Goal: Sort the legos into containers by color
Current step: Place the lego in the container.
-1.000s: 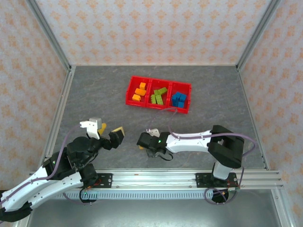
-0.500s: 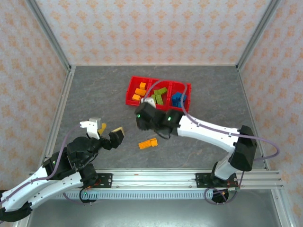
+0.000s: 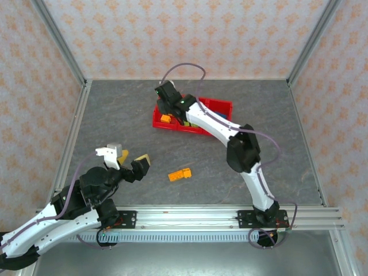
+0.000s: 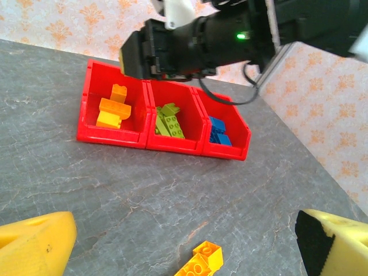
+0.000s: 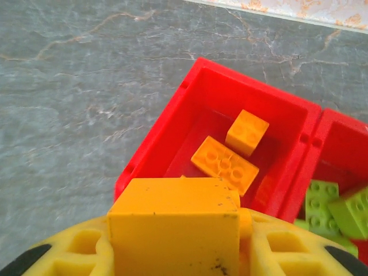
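The end red bin is underneath, so my right gripper will bring the orange-yellow lego [image 5: 172, 213] down toward its orange legos next, then let go over them.
The containers [image 3: 156, 122] are three joined red bins at the back of the table. Seen from the left wrist, they [image 4: 112, 138] hold orange legos [image 4: 113, 109] on the left, green legos [image 4: 169, 122] in the middle and blue legos [image 4: 218, 131] on the right. My right gripper [image 3: 165, 95] hangs over the left bin and also shows here [image 4: 152, 54]. In its own view the right gripper [image 5: 175, 253] is shut on an orange-yellow lego [image 5: 172, 213] above that bin [image 5: 144, 161]. My left gripper [image 3: 132, 158] is open and holds nothing. An orange lego piece [image 3: 179, 174] lies on the table.
The orange piece on the table [image 4: 201, 261] lies just ahead of my open left gripper [image 4: 185, 233]. Metal frame rails [image 3: 72, 123] and patterned walls [image 3: 190, 34] bound the grey table. The right arm's forearm [image 3: 210, 123] crosses over the middle and right bins.
My right arm has swung from the front of the table up to the left bin with an orange-yellow lego in its jaws. The orange piece on the table is uncovered. The left arm has stayed put.
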Available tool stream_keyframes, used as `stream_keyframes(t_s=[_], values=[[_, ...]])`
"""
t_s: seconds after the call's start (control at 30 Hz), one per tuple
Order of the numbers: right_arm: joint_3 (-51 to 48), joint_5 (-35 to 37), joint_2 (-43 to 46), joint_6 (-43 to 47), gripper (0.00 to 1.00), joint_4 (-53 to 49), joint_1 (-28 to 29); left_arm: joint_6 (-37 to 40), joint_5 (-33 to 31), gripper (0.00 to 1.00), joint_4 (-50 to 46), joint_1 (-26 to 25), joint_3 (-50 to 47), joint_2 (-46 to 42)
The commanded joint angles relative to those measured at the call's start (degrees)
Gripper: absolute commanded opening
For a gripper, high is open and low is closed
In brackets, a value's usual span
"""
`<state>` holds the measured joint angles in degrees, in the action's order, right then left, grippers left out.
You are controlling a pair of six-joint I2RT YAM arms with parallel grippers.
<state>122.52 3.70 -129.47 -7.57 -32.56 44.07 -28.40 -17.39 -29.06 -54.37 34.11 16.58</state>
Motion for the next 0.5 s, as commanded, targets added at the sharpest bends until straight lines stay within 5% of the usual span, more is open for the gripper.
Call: stream_keyframes(t_s=[0.0,0.47], values=[[7.55,-2.28,-4.93,2.6,0.27,-4.62,-2.07,0.54,-0.63,0.99,0.63,0.12,-0.53,-0.62],[8.09,-3.64,-6.8,4.86,0.67,-2.54,-3.29,0.71,-0.12,0.99,0.58,0.04,-0.36,1.77]])
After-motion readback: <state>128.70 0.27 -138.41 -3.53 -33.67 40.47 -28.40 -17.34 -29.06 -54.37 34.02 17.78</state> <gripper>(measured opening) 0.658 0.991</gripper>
